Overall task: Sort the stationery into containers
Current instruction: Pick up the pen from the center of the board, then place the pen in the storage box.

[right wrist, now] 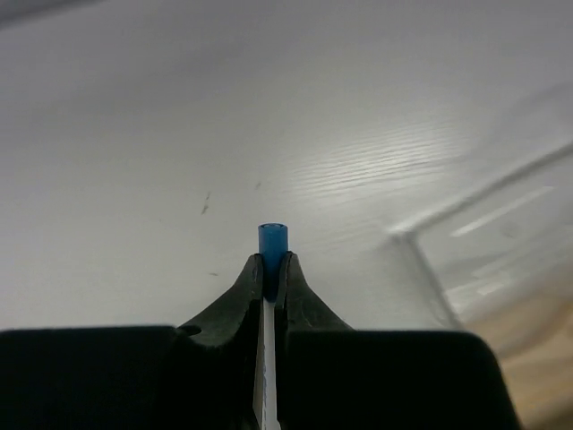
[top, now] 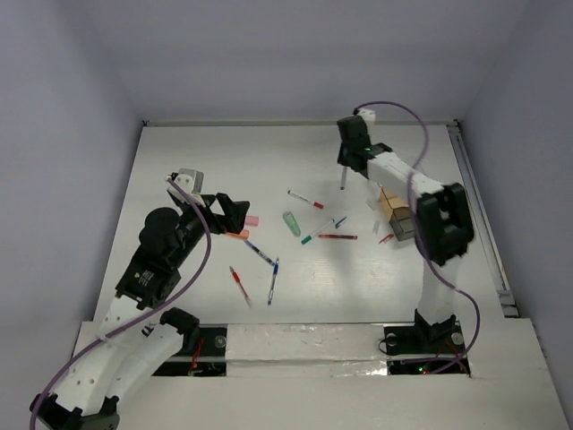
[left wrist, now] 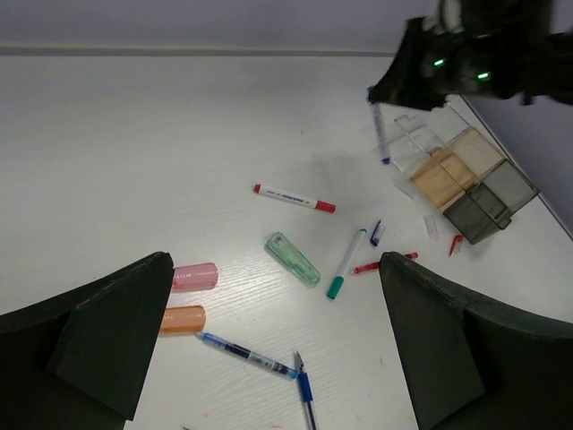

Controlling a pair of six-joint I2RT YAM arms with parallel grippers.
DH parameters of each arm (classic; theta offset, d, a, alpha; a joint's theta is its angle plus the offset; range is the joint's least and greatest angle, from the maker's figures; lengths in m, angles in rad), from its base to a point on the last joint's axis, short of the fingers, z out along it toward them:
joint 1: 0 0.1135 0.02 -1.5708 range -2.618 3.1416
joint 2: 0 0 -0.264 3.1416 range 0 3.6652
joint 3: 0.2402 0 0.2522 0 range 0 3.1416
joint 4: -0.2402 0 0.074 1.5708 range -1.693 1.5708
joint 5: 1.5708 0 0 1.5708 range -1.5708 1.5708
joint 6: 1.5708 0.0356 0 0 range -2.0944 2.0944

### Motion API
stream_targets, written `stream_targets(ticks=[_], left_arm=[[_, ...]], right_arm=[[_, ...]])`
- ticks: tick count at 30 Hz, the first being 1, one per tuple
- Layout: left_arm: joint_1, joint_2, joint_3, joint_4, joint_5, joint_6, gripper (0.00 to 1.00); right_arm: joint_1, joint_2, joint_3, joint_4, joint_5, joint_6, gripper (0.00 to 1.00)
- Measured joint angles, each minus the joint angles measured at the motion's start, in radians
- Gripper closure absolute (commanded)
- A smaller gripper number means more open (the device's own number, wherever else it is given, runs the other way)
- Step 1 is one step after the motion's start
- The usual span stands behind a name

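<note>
My right gripper will swing to the right in the top view and back next, over the organiser's tan middle section (top: 392, 203) (right wrist: 535, 365), because the white pen hangs short of the organiser.
Stationery lies loose mid-table: a pink eraser (left wrist: 194, 277), an orange eraser (left wrist: 183, 319), a pale green piece (left wrist: 292, 259), a red-capped white pen (left wrist: 294, 198), a green-capped white pen (left wrist: 346, 262), two blue pens (left wrist: 246, 356) and a red pen (top: 239, 285). The clear divided organiser (top: 398, 215) stands at the right. My left gripper (top: 235, 213) is open and empty above the erasers. My right gripper (right wrist: 272, 260) is shut on a white pen with a blue end (right wrist: 272, 240), which hangs upright just left of the organiser's far end (right wrist: 483, 224).
A thin red pen (top: 337, 236) and a small red bit (top: 386, 238) lie near the organiser's front. A small blue cap (left wrist: 377, 232) lies beside the green-capped pen. Grey walls close the table at back and sides.
</note>
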Motion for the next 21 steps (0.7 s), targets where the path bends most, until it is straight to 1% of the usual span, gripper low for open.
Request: stream_targets(ticks=[3,6,7,9,12,15,17,21], left_arm=[[-0.019,-0.007,0.0,0.0,0.002,0.0,0.01],[-0.051,-0.021,0.0,0.001,0.004,0.0,0.01],[-0.064,-0.026,0.0,0.0,0.004,0.0,0.01],[-0.088,-0.034,0.0,0.001,0.005,0.0,0.01],[-0.12,-0.043,0.0,0.001,0.005,0.0,0.01],[-0.138,-0.05,0.0,0.001,0.005,0.0,0.01],[-0.141,-0.051,0.0,0.001,0.005,0.0,0.01],[-0.144,-0.05,0.0,0.0,0.005,0.0,0.01]], right_arm=[[-0.052,-0.274,-0.203,0.077,0.043,0.034,1.0],[-0.12,-0.543,-0.414,0.181,0.09,0.105,1.0],[-0.149,-0.622,-0.483,0.201,0.117,0.131,1.0],[-0.191,-0.722,-0.586,0.219,0.179,0.173,1.0],[-0.225,-0.777,-0.689,0.222,0.255,0.224,1.0],[-0.256,-0.778,-0.763,0.213,0.291,0.257,1.0],[-0.284,-0.764,-0.781,0.21,0.303,0.271,1.0],[-0.315,-0.692,-0.765,0.216,0.317,0.293,1.0]])
